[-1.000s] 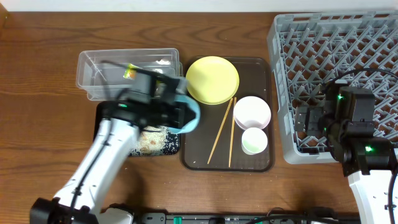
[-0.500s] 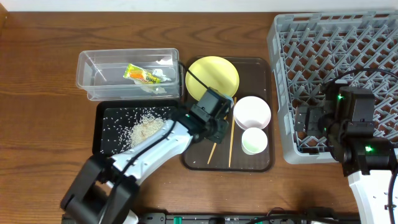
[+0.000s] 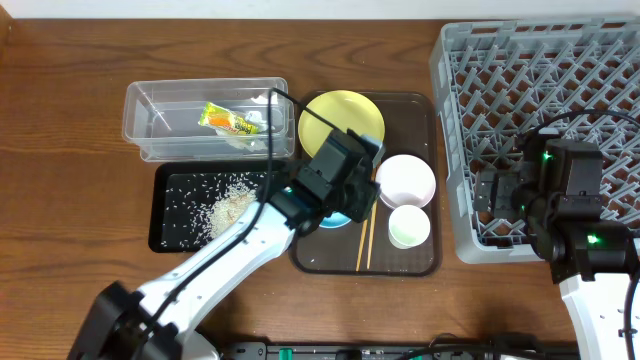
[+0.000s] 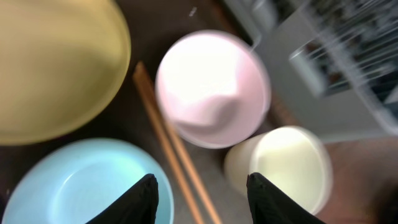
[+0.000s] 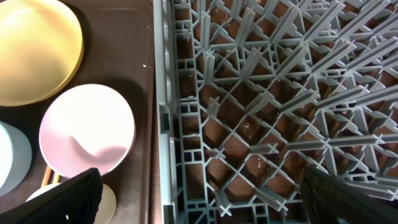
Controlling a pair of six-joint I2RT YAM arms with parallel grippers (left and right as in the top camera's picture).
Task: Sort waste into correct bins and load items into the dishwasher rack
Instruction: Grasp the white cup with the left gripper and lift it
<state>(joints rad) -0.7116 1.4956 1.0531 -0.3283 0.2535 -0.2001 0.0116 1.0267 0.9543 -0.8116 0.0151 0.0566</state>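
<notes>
My left gripper comes down past the chopsticks to the white cup next, onto the side of the cup's rim that faces them.
My left gripper (image 3: pixel 347 196) (image 4: pixel 202 194) is open above the brown serving tray, with the two wooden chopsticks (image 4: pixel 172 146) (image 3: pixel 364 245) between its fingers. The light blue bowl (image 4: pixel 81 183) (image 3: pixel 334 218) sits just left of it. The yellow plate (image 3: pixel 338 112) (image 4: pixel 56 68), white bowl (image 3: pixel 405 180) (image 4: pixel 211 93) and white cup (image 3: pixel 408 227) (image 4: pixel 283 165) also stand on that tray. The clear tub (image 3: pixel 160 125) holds the snack wrapper (image 3: pixel 228 122) and white paper (image 3: pixel 262 122). Rice (image 3: pixel 230 205) lies in the black tray (image 3: pixel 170 235). My right gripper (image 3: pixel 497 200) (image 5: pixel 202 200) is open over the grey rack (image 3: pixel 540 110) (image 5: pixel 261 93).
The brown serving tray (image 3: pixel 418 258) (image 5: pixel 143 62) lies between the black tray and the rack. The right wrist view also shows the yellow plate (image 5: pixel 37 50), white bowl (image 5: pixel 87 130) and cup (image 5: pixel 106 202) left of the rack wall. Bare wooden table (image 3: pixel 70 150) lies at the left.
My left arm swung right from over the black tray to over the brown tray. The blue bowl it carried now sits on the brown tray. Rice now lies in the black tray. The right arm has not moved.
</notes>
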